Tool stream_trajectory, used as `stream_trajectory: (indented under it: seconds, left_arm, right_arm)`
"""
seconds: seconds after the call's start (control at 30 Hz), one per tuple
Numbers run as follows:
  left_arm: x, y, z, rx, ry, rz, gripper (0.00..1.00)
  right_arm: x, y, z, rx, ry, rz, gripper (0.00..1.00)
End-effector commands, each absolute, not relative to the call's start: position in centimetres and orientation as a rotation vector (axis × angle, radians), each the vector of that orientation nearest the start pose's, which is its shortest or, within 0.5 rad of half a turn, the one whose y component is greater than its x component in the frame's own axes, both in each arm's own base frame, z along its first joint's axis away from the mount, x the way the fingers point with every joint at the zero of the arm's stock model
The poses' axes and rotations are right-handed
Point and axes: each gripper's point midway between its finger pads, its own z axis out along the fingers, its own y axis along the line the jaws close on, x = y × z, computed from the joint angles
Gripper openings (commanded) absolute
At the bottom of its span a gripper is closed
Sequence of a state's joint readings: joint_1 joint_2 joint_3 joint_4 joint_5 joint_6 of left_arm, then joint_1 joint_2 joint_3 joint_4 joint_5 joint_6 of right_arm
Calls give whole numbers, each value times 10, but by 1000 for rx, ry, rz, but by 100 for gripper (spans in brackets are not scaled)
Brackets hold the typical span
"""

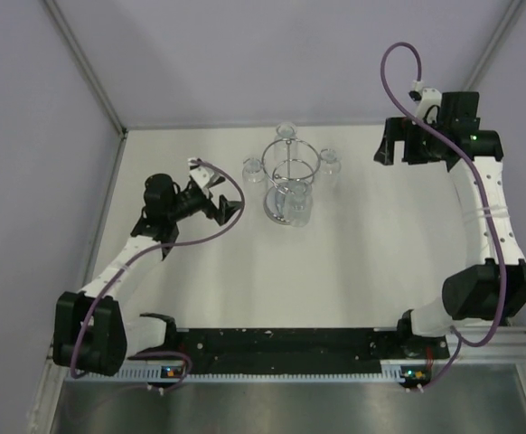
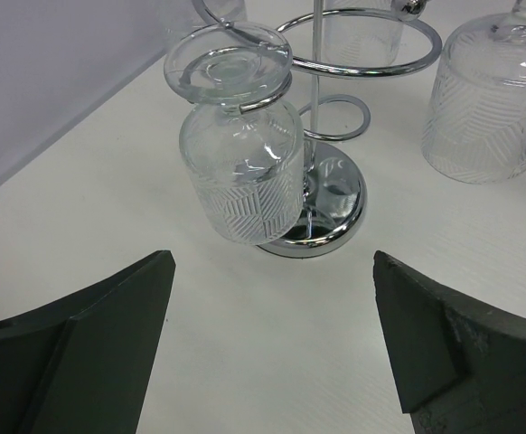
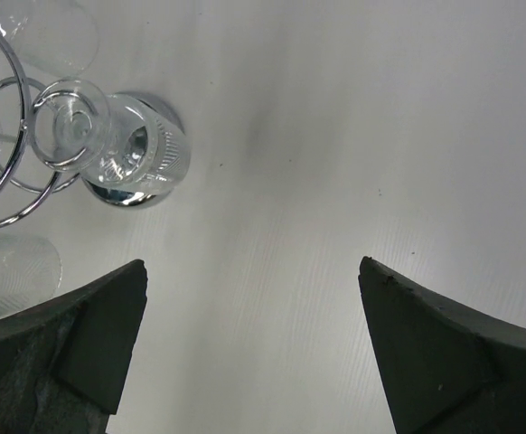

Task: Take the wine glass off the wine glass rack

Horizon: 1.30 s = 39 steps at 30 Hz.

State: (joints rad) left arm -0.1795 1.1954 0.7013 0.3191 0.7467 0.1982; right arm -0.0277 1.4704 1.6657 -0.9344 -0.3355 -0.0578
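Note:
The left gripper moves outward, toward the rack, next and closes around the patterned bowl (image 1: 254, 174) (image 2: 248, 181), as the glass hangs by its foot, bowl free below.
The chrome wine glass rack (image 1: 290, 177) stands at the table's middle back, with several clear cut-pattern glasses hanging upside down from its loop arms. In the left wrist view the nearest wine glass (image 2: 242, 176) hangs by its foot in a loop, in front of the rack's mirrored base (image 2: 335, 217). My left gripper (image 2: 273, 262) is open and empty, a short way in front of that glass; from above it (image 1: 216, 192) sits left of the rack. My right gripper (image 1: 399, 152) is open and empty, raised to the rack's right. Its wrist view has a hanging glass (image 3: 141, 149) at the upper left.
Another hanging glass (image 2: 489, 99) fills the upper right of the left wrist view. A purple wall (image 2: 46, 72) runs along the table's left edge. White table surface (image 3: 335, 136) lies under the right gripper (image 3: 252, 264).

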Motion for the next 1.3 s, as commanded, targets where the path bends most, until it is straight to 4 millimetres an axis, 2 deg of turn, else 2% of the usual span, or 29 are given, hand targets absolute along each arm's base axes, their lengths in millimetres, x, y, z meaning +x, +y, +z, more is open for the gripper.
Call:
stream_trajectory:
  seconds: [0.0, 0.07, 0.13, 0.17, 0.2, 0.33, 0.5, 0.77, 1.0, 1.27]
  left_arm:
    - [350, -178, 237, 869, 1442, -566, 96]
    - [355, -179, 237, 868, 1418, -558, 97]
    - [359, -183, 231, 910, 1363, -548, 97]
    - [364, -184, 219, 906, 1368, -549, 98]
    - [371, -184, 216, 892, 1364, -547, 98]
    - [384, -194, 219, 898, 1334, -590, 97]
    - [403, -204, 221, 898, 1309, -635, 96]
    - [412, -232, 219, 937, 1258, -692, 96]
    - [417, -240, 213, 955, 1242, -698, 91]
    - [410, -244, 219, 980, 1196, -715, 73]
  right_arm:
    - [387, 52, 341, -194, 2113, 389, 99]
    - [381, 56, 345, -215, 2103, 410, 99]
    - [376, 55, 342, -250, 2107, 392, 99]
    - [375, 51, 339, -232, 2117, 365, 99]
    - [375, 48, 336, -208, 2128, 351, 99]
    - [369, 55, 328, -224, 2146, 398, 99]
    - [370, 46, 320, -231, 2169, 334, 99]
    - [371, 39, 317, -248, 2197, 288, 99]
    - [376, 36, 317, -261, 2205, 259, 99]
    - [381, 33, 311, -266, 2229, 242, 99]
